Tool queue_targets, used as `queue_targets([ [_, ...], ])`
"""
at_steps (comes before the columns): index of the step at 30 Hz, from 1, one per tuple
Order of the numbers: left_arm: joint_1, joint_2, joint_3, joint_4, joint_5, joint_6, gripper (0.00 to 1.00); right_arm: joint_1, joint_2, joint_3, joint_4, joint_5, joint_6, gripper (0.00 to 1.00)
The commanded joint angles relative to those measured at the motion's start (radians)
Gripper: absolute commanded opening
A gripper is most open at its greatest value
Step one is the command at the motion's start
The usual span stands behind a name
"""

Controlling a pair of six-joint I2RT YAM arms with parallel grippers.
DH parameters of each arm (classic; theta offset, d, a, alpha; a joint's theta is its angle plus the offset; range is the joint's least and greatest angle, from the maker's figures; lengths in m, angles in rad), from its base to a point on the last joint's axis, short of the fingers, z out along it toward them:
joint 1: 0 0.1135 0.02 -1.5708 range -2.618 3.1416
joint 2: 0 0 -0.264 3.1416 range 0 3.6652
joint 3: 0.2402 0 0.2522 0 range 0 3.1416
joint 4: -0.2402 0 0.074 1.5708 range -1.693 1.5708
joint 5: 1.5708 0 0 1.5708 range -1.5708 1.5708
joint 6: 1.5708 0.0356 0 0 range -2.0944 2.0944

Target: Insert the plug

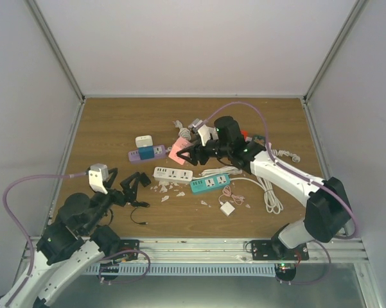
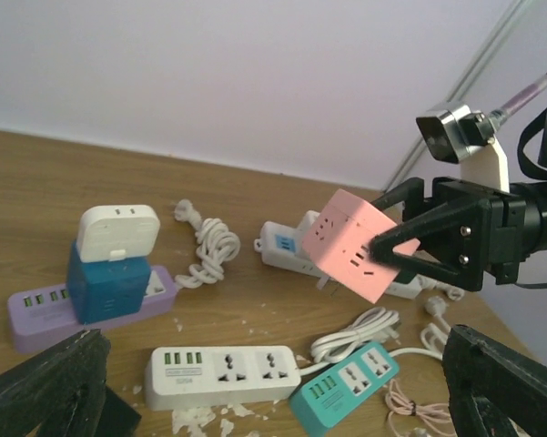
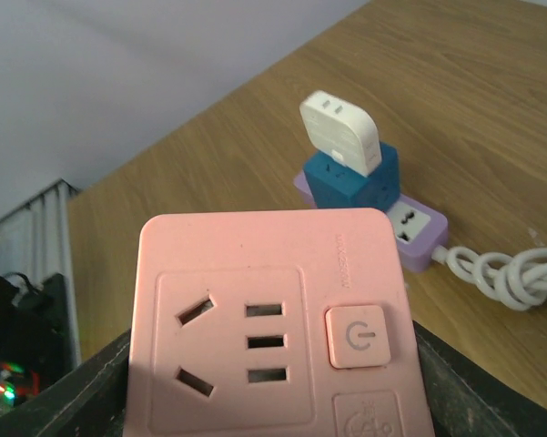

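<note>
The pink cube point(image 2: 350, 244), whose prongs hang tilted, goes down with my right gripper onto the near white power strip's socket by the USB ports next. It gets leveled, then released.
My right gripper point(image 1: 191, 153) is shut on a pink cube adapter point(image 1: 178, 151), holding it in the air above the table. In the left wrist view the pink cube point(image 2: 350, 244) hangs tilted, its metal plug prongs point(image 2: 329, 285) sticking out underneath. The right wrist view is filled by the cube's socket face point(image 3: 268, 332), with black fingers point(image 3: 77, 391) on both sides. Below it lie a white power strip point(image 2: 223, 371) and a teal one point(image 2: 346, 387). My left gripper point(image 1: 132, 185) stands open and empty, raised at the front left.
A purple strip point(image 1: 148, 154) carries a blue cube point(image 2: 109, 282) with a white adapter point(image 2: 118, 232) on top. Another white strip point(image 2: 287, 246) lies behind. Coiled white cables point(image 1: 270, 192), a pink cable point(image 1: 234, 196), a small white plug point(image 1: 227, 208) and white flakes lie around.
</note>
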Motion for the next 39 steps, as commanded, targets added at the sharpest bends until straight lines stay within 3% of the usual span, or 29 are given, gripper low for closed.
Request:
queue_targets([
  [1, 0.0, 0.006, -0.015, 0.013, -0.067, -0.001, 0.99, -0.003, 0.035, 0.013, -0.022, 0.041, -0.144, 0.34],
  [13, 0.005, 0.055, -0.005, -0.02, -0.108, -0.031, 0.99, 0.001, 0.228, 0.024, 0.108, -0.079, -0.4, 0.31],
  [20, 0.008, 0.056, -0.007, -0.018, -0.109, -0.029, 0.99, 0.01, 0.362, 0.107, 0.043, -0.104, -0.528, 0.3],
  [39, 0.022, 0.063, -0.011, -0.017, -0.104, -0.028, 0.99, 0.042, 0.427, 0.112, 0.017, -0.042, -0.601, 0.29],
])
